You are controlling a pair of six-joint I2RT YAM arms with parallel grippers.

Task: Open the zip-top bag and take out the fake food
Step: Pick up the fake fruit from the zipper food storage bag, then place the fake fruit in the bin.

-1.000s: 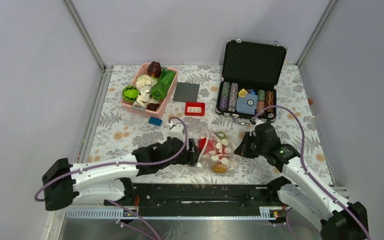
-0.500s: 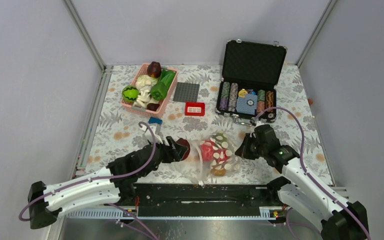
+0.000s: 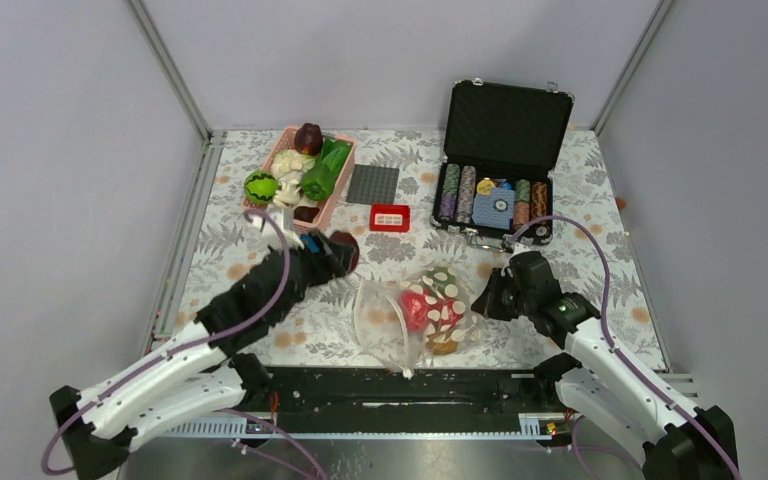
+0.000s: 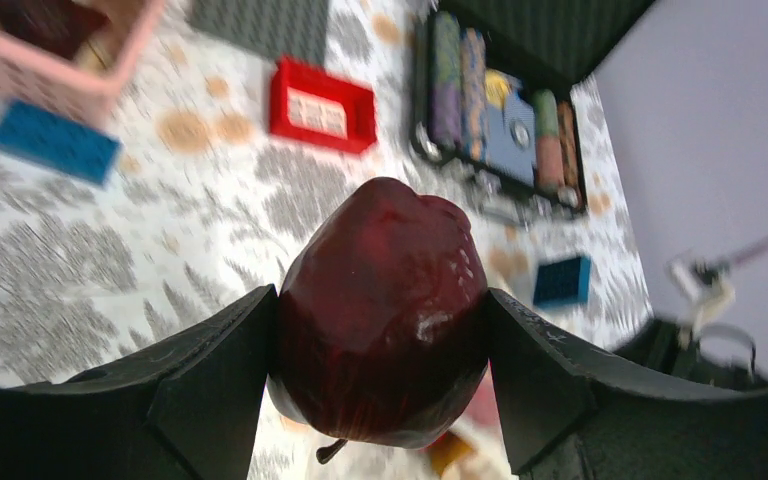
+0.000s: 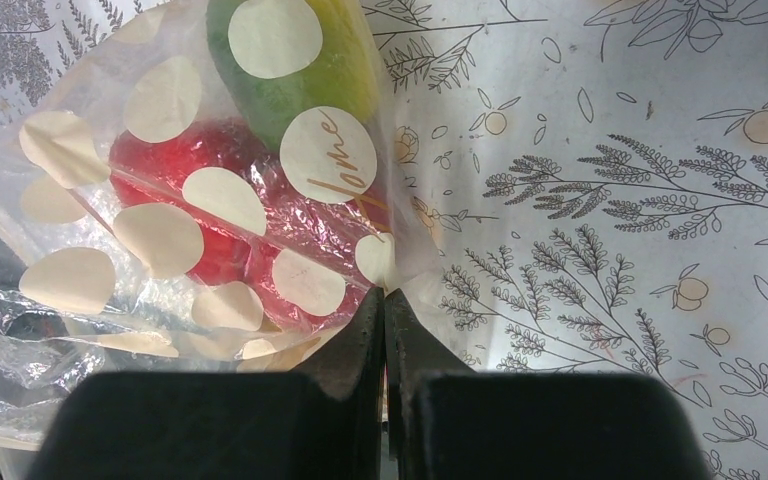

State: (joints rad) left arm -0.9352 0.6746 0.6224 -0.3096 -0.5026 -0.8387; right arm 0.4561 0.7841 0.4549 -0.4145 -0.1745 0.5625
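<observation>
The left gripper carries the apple away from my base over the pink basket's far end next, down onto the white pieces [image 3: 290, 172].
The clear zip-top bag [image 3: 415, 310] with cream dots lies on the table near the front, its mouth open to the left. Red, green and orange fake food [image 3: 430, 305] shows inside it. My right gripper [image 3: 484, 297] is shut on the bag's right edge; in the right wrist view the bag [image 5: 210, 200] fills the upper left and the gripper [image 5: 385, 300] pinches its plastic. My left gripper [image 3: 338, 250] is shut on a dark red apple [image 4: 380, 310] and holds it above the table between the bag and the pink basket [image 3: 335, 200].
The pink basket holds a melon [image 3: 260, 187], a green pepper, a leafy green vegetable and white pieces. A grey plate [image 3: 373, 184], a red box [image 3: 390, 217] and a blue block lie mid-table. An open poker-chip case [image 3: 500, 160] stands at the back right.
My left gripper has drawn out of the bag's mouth with the dark red apple and moved left and back toward the pink basket. The bag has slumped open. The right gripper has held still.
</observation>
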